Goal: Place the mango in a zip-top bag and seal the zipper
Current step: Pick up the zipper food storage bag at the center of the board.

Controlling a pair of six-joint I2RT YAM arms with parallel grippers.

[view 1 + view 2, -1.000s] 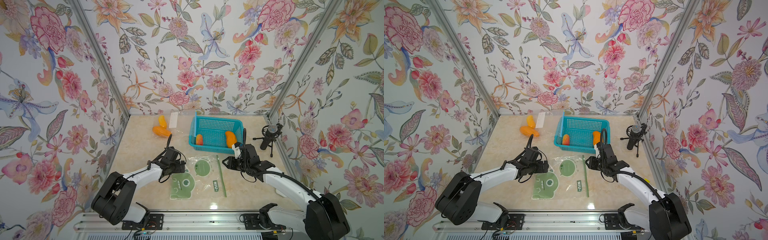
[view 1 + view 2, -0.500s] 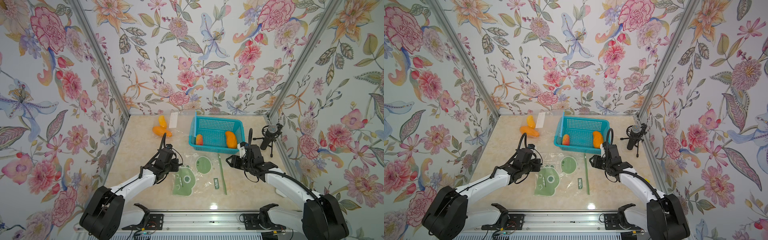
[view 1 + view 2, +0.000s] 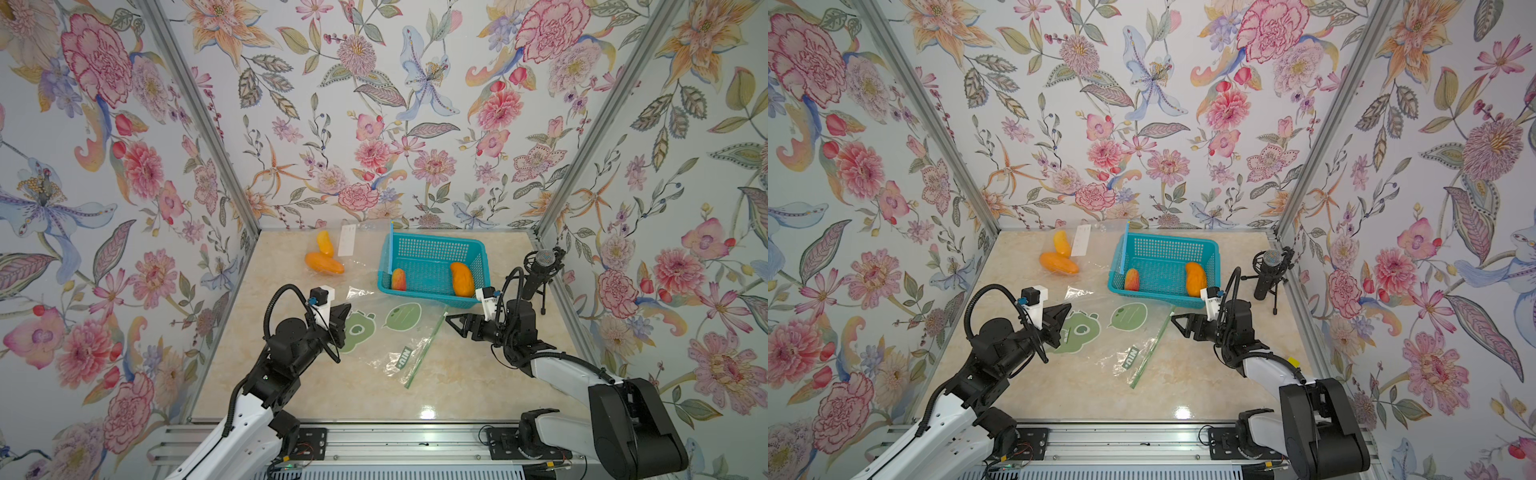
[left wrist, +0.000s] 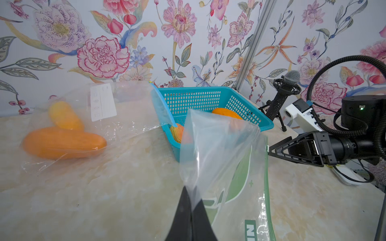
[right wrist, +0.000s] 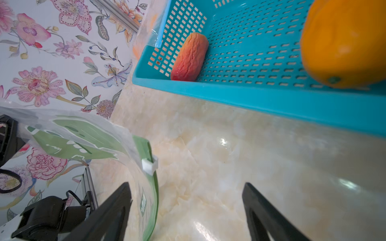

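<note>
The fingers of my left gripper are shut, so next it needs to move outward toward the blue basket (image 3: 419, 293) (image 4: 199, 99) and release the bag's edge. Both mangoes there still lie unbagged.
The clear zip-top bag (image 3: 395, 345) with green prints lies on the marble table in both top views, its green zipper strip (image 3: 426, 353) toward the right arm. My left gripper (image 3: 347, 309) is shut on the bag's left edge (image 4: 219, 156) and holds that side up off the table. Beside the zipper's white slider (image 5: 149, 164), my right gripper (image 5: 186, 184) stands open with nothing between its fingers. An orange mango (image 3: 462, 279) and a smaller reddish mango (image 3: 398, 279) lie in the blue basket (image 3: 419, 293).
A second clear bag holding two orange mangoes (image 3: 324, 262) lies at the back left, its edge leaning on the basket. A black microphone on a small tripod (image 3: 540, 270) stands at the right, close behind my right arm. Floral walls close in three sides.
My left gripper has shut on the bag's edge and lifted it, drawing the bag a little toward the back. My right gripper has opened wider beside the zipper.
</note>
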